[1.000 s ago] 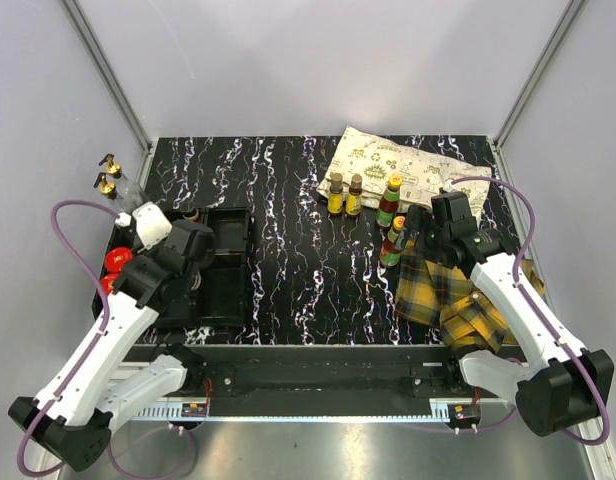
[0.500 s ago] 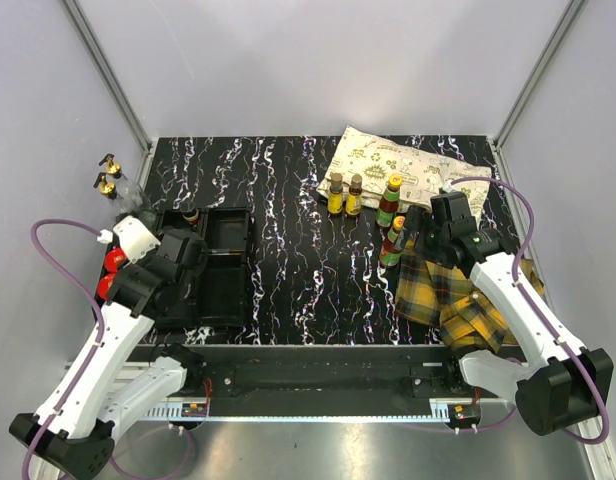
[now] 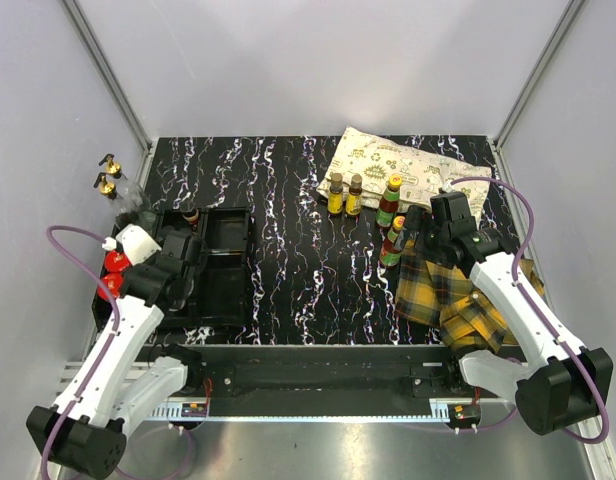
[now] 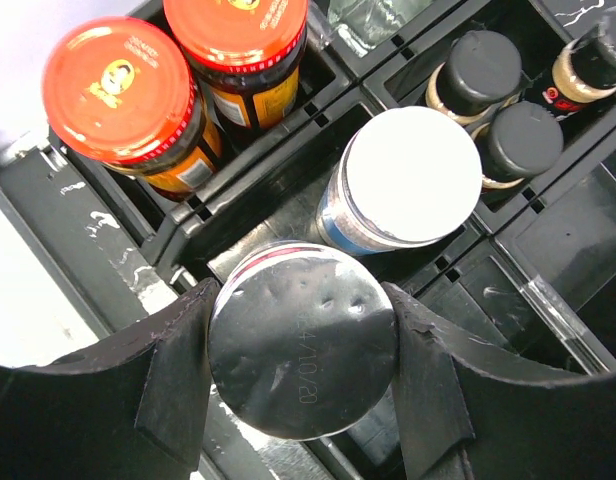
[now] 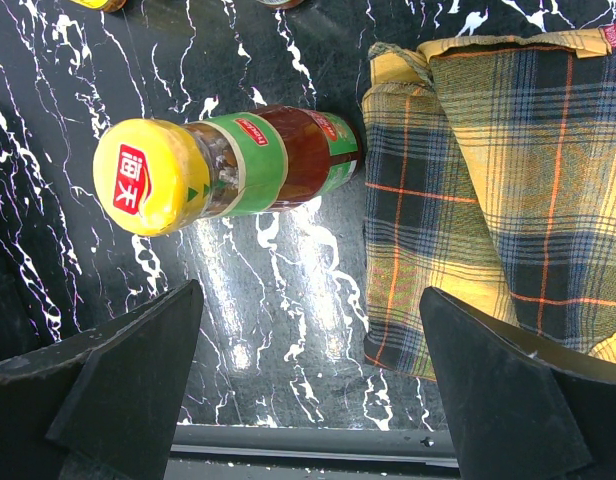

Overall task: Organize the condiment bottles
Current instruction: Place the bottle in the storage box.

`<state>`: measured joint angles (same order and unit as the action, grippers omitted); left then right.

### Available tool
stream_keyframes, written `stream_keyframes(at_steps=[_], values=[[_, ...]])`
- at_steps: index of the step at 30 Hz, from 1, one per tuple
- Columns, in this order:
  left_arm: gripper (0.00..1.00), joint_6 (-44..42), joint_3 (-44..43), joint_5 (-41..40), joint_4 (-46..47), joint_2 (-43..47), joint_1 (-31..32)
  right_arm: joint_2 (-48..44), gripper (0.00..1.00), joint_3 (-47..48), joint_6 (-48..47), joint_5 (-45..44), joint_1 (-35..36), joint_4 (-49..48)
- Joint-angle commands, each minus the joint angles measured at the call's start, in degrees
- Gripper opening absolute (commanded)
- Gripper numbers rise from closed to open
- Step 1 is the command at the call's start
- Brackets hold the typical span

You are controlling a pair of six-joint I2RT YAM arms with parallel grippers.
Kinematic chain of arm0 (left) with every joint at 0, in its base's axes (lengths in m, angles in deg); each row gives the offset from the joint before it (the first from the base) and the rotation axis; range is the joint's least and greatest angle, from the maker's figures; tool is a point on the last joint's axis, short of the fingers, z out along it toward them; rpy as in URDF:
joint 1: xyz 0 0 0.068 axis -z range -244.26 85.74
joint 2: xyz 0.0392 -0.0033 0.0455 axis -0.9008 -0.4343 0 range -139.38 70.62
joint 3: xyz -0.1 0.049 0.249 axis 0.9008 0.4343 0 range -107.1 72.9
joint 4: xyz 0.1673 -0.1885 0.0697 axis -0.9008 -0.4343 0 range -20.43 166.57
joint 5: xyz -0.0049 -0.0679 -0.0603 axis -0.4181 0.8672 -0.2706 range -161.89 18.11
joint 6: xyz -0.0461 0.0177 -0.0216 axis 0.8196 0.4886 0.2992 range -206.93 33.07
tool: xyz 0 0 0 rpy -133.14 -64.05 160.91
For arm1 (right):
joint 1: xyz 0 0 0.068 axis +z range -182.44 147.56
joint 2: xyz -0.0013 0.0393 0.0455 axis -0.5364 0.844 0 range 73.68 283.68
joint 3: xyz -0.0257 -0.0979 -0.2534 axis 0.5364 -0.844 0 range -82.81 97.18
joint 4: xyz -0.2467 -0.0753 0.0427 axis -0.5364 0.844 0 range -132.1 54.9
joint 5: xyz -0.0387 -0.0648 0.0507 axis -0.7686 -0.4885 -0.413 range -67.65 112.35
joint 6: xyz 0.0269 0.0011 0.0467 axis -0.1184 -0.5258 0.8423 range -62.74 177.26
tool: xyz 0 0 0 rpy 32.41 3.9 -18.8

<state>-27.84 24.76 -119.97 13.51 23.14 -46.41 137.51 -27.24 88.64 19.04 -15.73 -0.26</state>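
Note:
Next, my left gripper lowers the silver-lidded shaker into the black tray [image 4: 578, 230] beside the white-topped shaker, since that section of the tray still has open room.
My left gripper [image 4: 300, 300] is shut on a silver-lidded shaker [image 4: 303, 350], held over the black tray [image 4: 578, 230] beside a white-topped shaker [image 4: 408, 180]. Two red-lidded jars [image 4: 118, 90] and several tiny dark bottles [image 4: 483, 70] stand in the tray's compartments. From above, the left gripper [image 3: 176, 268] sits at the tray's left part. My right gripper [image 5: 313, 380] is open over bare table, just short of a yellow-capped sauce bottle [image 5: 238, 165]. In the top view that gripper [image 3: 420, 232] is right of this bottle [image 3: 393, 240]; three other bottles [image 3: 354, 195] stand behind it.
A yellow plaid cloth [image 5: 498, 180] lies right of the sauce bottle, under my right arm. A patterned white cloth [image 3: 398, 165] lies at the back right. Two gold-capped clear bottles [image 3: 110, 183] stand in the tray's back left corner.
My left arm has swung left and drawn back toward the near edge, carrying the shaker over the tray's left side. The right arm has not moved.

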Motion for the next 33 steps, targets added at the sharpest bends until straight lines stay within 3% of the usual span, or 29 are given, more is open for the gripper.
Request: stream_keyframes(at_steps=[1, 4, 17, 24, 25, 27, 33], values=[[0.13, -0.6, 1.6, 1.6, 8.2, 0.3, -2.1, -0.1, 1.0, 0.3, 0.0, 1.1, -0.5, -0.9], [0.14, -1.1, 2.9, 2.6, 9.9, 0.2, -3.3, -0.1, 1.0, 0.3, 0.1, 0.9, -0.4, -0.9], [0.45, -0.6, 6.8, 5.4, 11.7, -1.6, -5.1, -0.3, 1.0, 0.1, 0.2, 1.0, -0.4, -1.0], [0.83, -0.9, 6.9, 5.6, 11.6, -0.7, -5.3, -0.3, 1.0, 0.0, 0.3, 1.0, -0.4, -1.0], [0.93, -1.0, 6.5, 5.7, 11.6, -0.8, -5.3, -0.3, 1.0, 0.0, 0.3, 1.1, -0.4, -0.9], [0.99, -1.2, 5.9, 5.9, 10.8, -0.9, -5.4, -0.4, 1.0, 0.0, 0.3, 1.2, -0.4, -1.0], [0.99, -2.7, 1.0, 5.2, 7.0, -0.7, -5.3, -0.5, 1.0, 0.2, 0.4, 1.1, -0.5, -0.9]])
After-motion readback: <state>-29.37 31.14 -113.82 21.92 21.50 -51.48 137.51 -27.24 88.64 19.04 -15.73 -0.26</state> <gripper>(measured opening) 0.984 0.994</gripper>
